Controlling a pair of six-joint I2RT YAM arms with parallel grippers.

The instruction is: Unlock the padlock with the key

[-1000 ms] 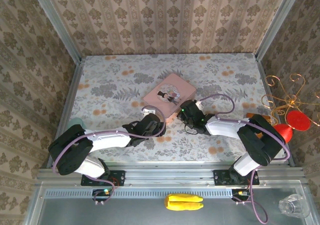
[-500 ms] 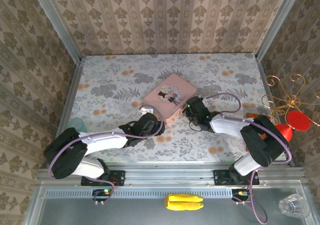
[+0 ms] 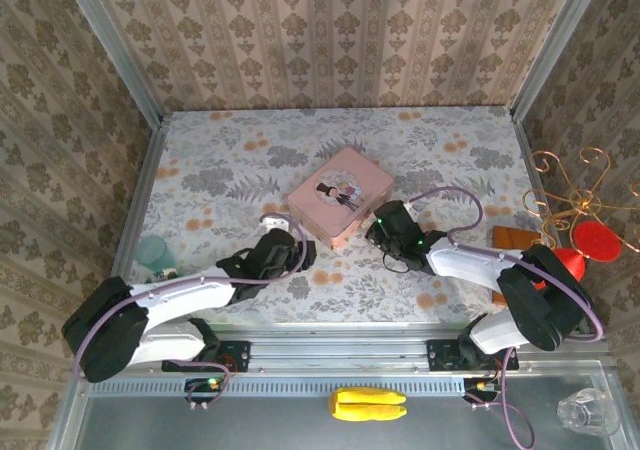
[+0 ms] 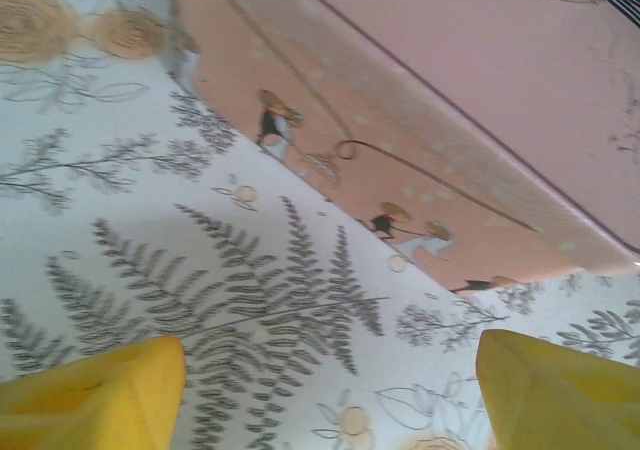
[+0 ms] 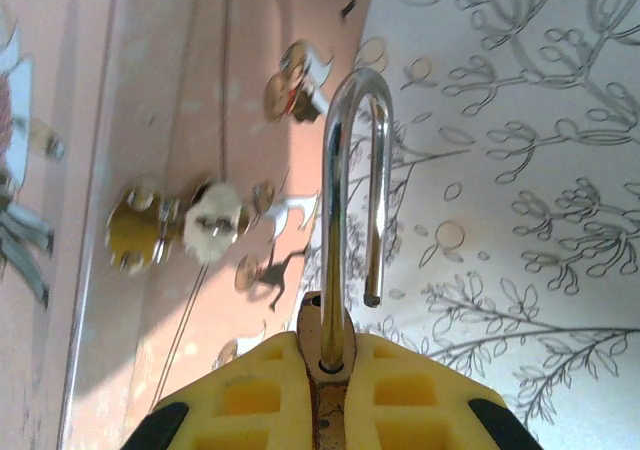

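Observation:
My right gripper draws back from the tin next and lowers the padlock onto the bare cloth (image 3: 372,278), since the shackle already hangs clear of the tin's clasp.
My right gripper (image 5: 330,370) is shut on the brass body of the padlock (image 5: 327,342). Its silvery shackle (image 5: 352,185) sticks up from the fingers with one leg out of the body and its tip hanging free. It is held just beside the pink tin (image 5: 150,170), level with the tin's clasp. In the top view the right gripper (image 3: 385,228) sits at the tin's (image 3: 340,195) near right corner. My left gripper (image 4: 330,400) is open over bare cloth in front of the tin's side (image 4: 450,120), with nothing between its yellow fingers (image 4: 90,390). The key is out of view.
A teal cup (image 3: 152,252) stands at the left table edge. A gold wire stand with a red piece (image 3: 575,225) and a brown block (image 3: 515,238) are at the right. A yellow object (image 3: 368,404) and a glass (image 3: 588,410) lie below the rail.
The left gripper has drawn back leftward from the tin's near corner. The right gripper has shifted a little right with the padlock. The tin has turned slightly.

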